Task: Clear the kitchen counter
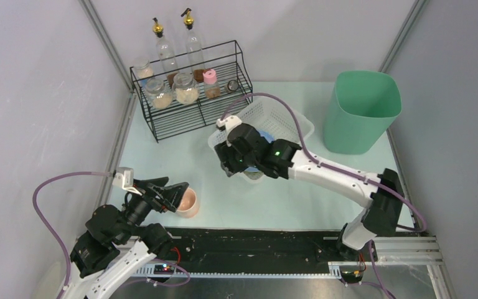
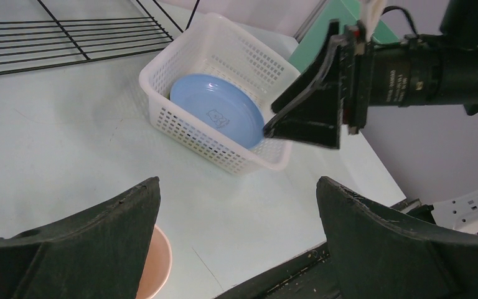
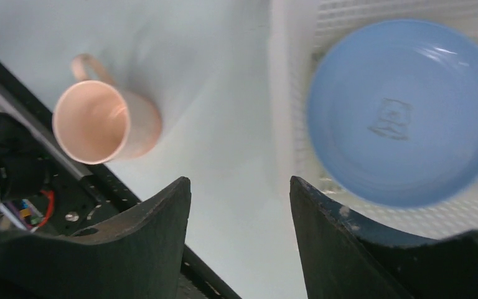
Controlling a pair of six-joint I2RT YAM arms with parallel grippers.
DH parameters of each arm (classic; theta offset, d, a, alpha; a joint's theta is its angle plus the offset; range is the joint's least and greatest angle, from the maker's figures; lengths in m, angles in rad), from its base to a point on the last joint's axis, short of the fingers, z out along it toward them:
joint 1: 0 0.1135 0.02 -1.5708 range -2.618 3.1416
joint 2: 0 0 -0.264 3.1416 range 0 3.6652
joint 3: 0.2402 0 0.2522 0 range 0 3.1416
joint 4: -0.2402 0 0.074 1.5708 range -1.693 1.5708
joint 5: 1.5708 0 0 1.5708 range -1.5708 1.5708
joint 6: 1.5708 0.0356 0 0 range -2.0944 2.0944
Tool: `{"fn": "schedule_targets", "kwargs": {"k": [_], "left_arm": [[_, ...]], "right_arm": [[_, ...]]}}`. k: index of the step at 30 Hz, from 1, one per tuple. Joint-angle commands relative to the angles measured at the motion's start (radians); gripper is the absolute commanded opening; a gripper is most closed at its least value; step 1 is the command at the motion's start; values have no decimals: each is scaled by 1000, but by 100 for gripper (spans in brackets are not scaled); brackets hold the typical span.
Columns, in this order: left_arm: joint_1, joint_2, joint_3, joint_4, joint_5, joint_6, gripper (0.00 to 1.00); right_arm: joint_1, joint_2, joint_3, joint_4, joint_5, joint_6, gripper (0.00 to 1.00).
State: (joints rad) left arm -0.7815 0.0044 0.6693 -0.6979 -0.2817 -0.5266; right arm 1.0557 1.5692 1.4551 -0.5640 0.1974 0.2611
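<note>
My right gripper shifts to the left in the top view and down onto the mug's basket-side rim (image 1: 196, 199) (image 3: 128, 126) next. That side of the mug is clear of my left gripper.
The kitchen counter (image 1: 274, 199) is a pale mint-green tabletop. A pink mug (image 1: 190, 204) stands upright on it near the front left. My left gripper (image 1: 175, 187) is open and empty, just beside and above the mug; in the left wrist view the mug (image 2: 157, 265) shows behind the left finger. My right gripper (image 1: 229, 165) is open and empty, hovering over the near-left corner of the white basket (image 1: 286, 121). A blue plate (image 3: 404, 112) lies in the basket (image 3: 286, 93). The right wrist view also shows the mug (image 3: 103, 121) on the counter (image 3: 224, 62).
A black wire rack (image 1: 190, 112) with jars and two bottles stands at the back left. A green bin (image 1: 361, 112) stands at the back right. A black rail (image 1: 255, 243) edges the front. Grey walls close in the sides.
</note>
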Motion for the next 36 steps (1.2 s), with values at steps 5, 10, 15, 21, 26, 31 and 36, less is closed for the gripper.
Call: {"fn": "schedule_targets", "kwargs": {"k": [5, 10, 15, 21, 26, 31, 36], "left_arm": [[-1, -156, -1, 19, -15, -11, 98], [-1, -166, -1, 20, -16, -11, 98], [-2, -181, -3, 19, -17, -11, 98], [-1, -182, -3, 20, -18, -13, 98], [-1, -183, -3, 19, -18, -12, 98], [-1, -182, -3, 19, -18, -13, 98], [-1, -182, -3, 19, -19, -13, 98]], "right_arm": [[97, 218, 155, 74, -156, 65, 64], [148, 332, 242, 88, -179, 86, 64], [179, 411, 294, 102, -183, 115, 64], [199, 510, 364, 97, -141, 128, 64], [206, 549, 384, 77, -78, 131, 63], [216, 579, 382, 67, -42, 130, 62], [226, 609, 389, 61, -30, 126, 60]]}}
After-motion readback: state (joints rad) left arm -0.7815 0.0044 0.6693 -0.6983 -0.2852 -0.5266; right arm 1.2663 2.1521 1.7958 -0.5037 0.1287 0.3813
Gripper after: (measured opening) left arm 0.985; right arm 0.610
